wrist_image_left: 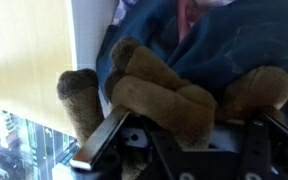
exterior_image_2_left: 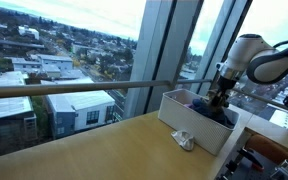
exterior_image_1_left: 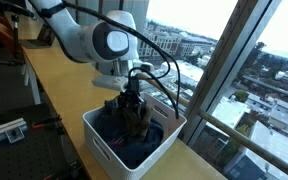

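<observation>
Next, my gripper lowers a little toward the dark blue cloth (exterior_image_1_left: 149,140) and opens its fingers to release the brown plush toy, since the toy already hangs inside the white bin (exterior_image_1_left: 104,140).
A brown plush toy (wrist_image_left: 159,95) fills the wrist view, its limbs pressed between the fingers (wrist_image_left: 104,135) of my gripper (wrist_image_left: 179,135), which is shut on it. Beneath it lies dark blue cloth (wrist_image_left: 224,45) with a bit of pink. In both exterior views the gripper (exterior_image_1_left: 134,105) (exterior_image_2_left: 221,100) reaches down into a white bin (exterior_image_1_left: 104,140) (exterior_image_2_left: 189,122) with the plush toy (exterior_image_1_left: 136,118) held over the blue cloth (exterior_image_1_left: 149,140) inside. The bin stands on a wooden counter (exterior_image_1_left: 54,90) (exterior_image_2_left: 114,150) beside tall windows.
A small pale crumpled object (exterior_image_2_left: 184,140) lies on the counter next to the bin. A window rail (exterior_image_2_left: 74,88) and glass run close behind the bin. Black equipment (exterior_image_1_left: 4,130) stands on the floor side of the counter.
</observation>
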